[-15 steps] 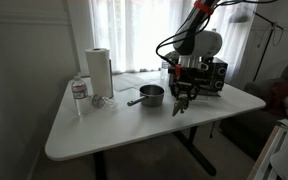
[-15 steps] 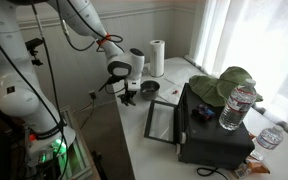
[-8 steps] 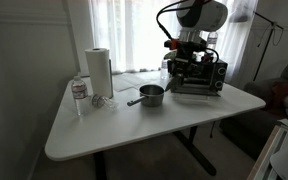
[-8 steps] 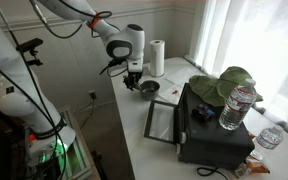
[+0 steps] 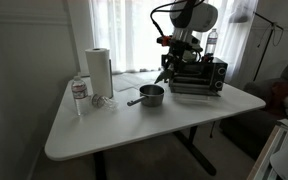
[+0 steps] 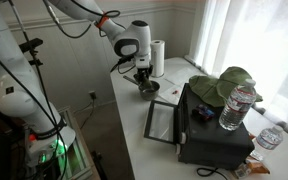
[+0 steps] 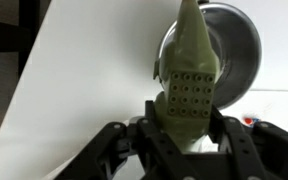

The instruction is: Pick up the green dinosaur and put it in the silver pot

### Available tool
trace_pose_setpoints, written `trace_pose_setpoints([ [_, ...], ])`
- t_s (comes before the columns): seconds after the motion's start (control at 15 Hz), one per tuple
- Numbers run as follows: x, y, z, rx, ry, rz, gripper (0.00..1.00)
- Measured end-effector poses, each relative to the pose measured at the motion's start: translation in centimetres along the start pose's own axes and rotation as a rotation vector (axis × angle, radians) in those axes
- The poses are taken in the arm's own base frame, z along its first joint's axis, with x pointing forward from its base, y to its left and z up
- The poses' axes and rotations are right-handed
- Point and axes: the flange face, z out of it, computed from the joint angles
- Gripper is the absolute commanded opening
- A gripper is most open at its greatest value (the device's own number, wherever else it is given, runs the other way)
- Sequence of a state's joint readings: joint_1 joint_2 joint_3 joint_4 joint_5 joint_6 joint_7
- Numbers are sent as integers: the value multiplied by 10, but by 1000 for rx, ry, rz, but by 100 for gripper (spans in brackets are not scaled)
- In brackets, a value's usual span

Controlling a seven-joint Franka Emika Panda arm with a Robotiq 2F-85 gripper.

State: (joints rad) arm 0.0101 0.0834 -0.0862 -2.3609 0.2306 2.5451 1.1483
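Note:
The silver pot's opening (image 7: pixel 233 52) lies below my gripper and beside it, so my gripper should move over that opening and down, and release the green dinosaur (image 7: pixel 189 80).
My gripper (image 7: pixel 184 125) is shut on the green dinosaur (image 7: pixel 189 80), a small grey-green toy with a dotted patch, which sticks out between the fingers. In the wrist view the silver pot (image 7: pixel 239 45) lies just beyond the toy, partly hidden by it. In both exterior views the gripper (image 5: pixel 167 72) (image 6: pixel 144 78) hangs in the air just above and beside the pot (image 5: pixel 152 95) (image 6: pixel 147 88), which stands on the white table (image 5: pixel 134 130) with its long handle pointing away. The toy can be made out in the exterior views.
A paper towel roll (image 5: pixel 100 72) and a water bottle (image 5: pixel 79 92) stand at one end of the table. A silver-and-black toaster oven (image 5: pixel 199 75) (image 6: pixel 209 125) stands close behind the pot, with a light green floppy lump (image 6: pixel 224 85) and a bottle (image 6: pixel 239 105) on top.
The arm has lifted from low over the table near the toaster oven and moved towards the pot, carrying the dinosaur.

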Motion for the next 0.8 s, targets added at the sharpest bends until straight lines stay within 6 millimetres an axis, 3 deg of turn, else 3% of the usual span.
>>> trace_pose_setpoints([
  [0.33, 2, -6, 7, -6, 2, 4, 49],
  [0.4, 2, -6, 7, -5, 2, 4, 24],
  [0.8, 7, -13, 12, 46, 63, -11, 24],
])
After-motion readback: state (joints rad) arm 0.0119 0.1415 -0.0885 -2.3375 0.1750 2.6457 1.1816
